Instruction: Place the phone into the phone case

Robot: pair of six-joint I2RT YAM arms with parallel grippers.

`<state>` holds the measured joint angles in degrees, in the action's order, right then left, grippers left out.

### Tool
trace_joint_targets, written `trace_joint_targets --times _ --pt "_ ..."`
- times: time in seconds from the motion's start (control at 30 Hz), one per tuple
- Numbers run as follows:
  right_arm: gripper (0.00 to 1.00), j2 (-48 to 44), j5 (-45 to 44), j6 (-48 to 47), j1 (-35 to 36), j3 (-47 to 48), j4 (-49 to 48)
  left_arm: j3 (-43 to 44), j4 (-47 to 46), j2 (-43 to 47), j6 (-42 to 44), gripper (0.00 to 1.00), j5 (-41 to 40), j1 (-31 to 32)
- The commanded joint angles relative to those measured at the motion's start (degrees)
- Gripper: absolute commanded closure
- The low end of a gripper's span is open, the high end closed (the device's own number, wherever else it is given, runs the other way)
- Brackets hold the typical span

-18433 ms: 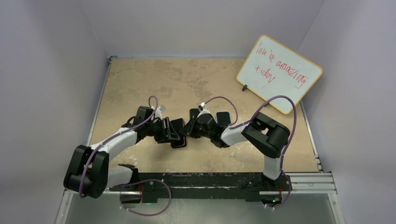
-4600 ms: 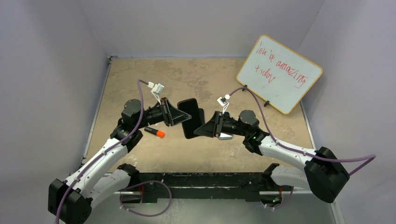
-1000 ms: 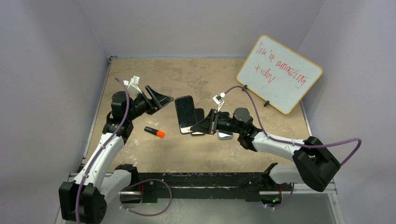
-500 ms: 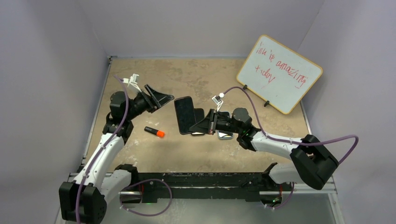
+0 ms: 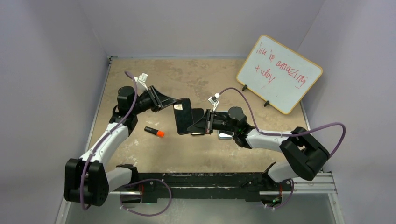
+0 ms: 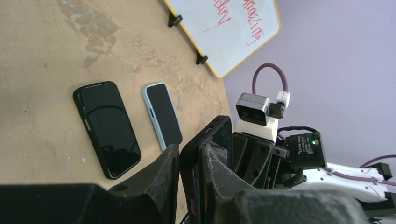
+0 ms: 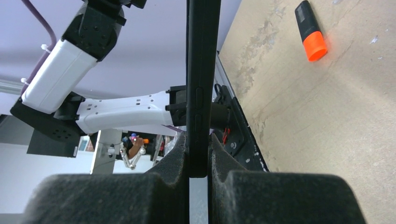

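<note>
I should next lower my right gripper toward the marker, then lay the case [image 5: 182, 116] flat and let go.
A black phone case [image 5: 182, 116] with magenta buttons is held nearly flat above the table, from both sides. My left gripper [image 5: 173, 104] is shut on its upper left edge; in the left wrist view the case [image 6: 205, 134] sits tight between the two fingers of the left gripper [image 6: 189, 148]. My right gripper [image 5: 196, 127] is shut on its lower right side, and the case [image 7: 201, 70] shows edge-on there, squeezed in the right gripper [image 7: 199, 142]. I cannot tell whether a phone sits inside. A black phone [image 6: 107, 128] and a pale-blue phone [image 6: 162, 114] lie flat on the table.
An orange-capped black marker [image 5: 154, 132] lies on the table left of the case, also visible as the marker [image 7: 310, 32] in the right wrist view. A whiteboard [image 5: 279, 72] with red writing leans at the back right. Purple walls enclose the table.
My left gripper has swung right from open air onto the case's upper edge and closed on it. The right gripper kept its grip, and the case shifted slightly left.
</note>
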<state>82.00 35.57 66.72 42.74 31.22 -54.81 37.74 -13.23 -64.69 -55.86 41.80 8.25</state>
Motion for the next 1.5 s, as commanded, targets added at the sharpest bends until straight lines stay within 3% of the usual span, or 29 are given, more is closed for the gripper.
trace_joint_targets --times 0.0,0.23,0.37,0.47,0.6,0.67,0.73,0.8,0.97,1.3,1.47 --pt "1.0 1.6 0.8 1.3 0.5 4.8 -8.6 5.3 6.3 -2.6 6.8 0.99 3.1 2.6" --pt "1.0 3.7 -1.2 -0.2 0.6 6.6 -3.0 16.2 31.5 -4.7 23.0 1.0 -18.5 8.4" --pt "1.0 5.8 -2.2 0.4 0.8 6.8 -3.6 18.1 34.6 -4.0 25.7 1.0 -26.4 9.1" --pt "1.0 7.6 -2.4 1.3 0.9 6.8 -5.4 19.0 34.4 -2.7 26.9 1.0 -26.1 9.0" --pt "1.0 9.2 -3.6 1.8 0.9 7.7 -5.9 20.5 35.8 -0.1 29.2 0.63 -26.8 8.9" --pt "1.0 9.8 -5.0 0.9 1.0 8.8 -3.4 20.9 36.5 1.1 30.7 0.51 -27.5 8.9" --pt "1.0 11.0 -6.1 0.6 1.0 9.9 -1.7 21.2 37.4 1.9 32.0 0.24 -27.8 8.9" --pt "1.0 12.7 -7.2 0.3 1.1 11.2 0.2 21.6 38.8 2.2 33.3 0.15 -27.6 8.9" --pt "1.0 19.2 -9.6 -1.6 1.3 17.4 6.5 19.3 39.1 4.9 37.3 0.1 -29.7 8.9" --pt "1.0 36.4 -10.1 0.1 1.5 33.7 11.0 11.2 35.3 11.0 39.9 0.1 -31.6 8.9" --pt "0.83 39.7 -11.9 0.0 1.6 37.1 15.4 11.1 36.2 11.9 41.1 0.1 -32.7 8.9"
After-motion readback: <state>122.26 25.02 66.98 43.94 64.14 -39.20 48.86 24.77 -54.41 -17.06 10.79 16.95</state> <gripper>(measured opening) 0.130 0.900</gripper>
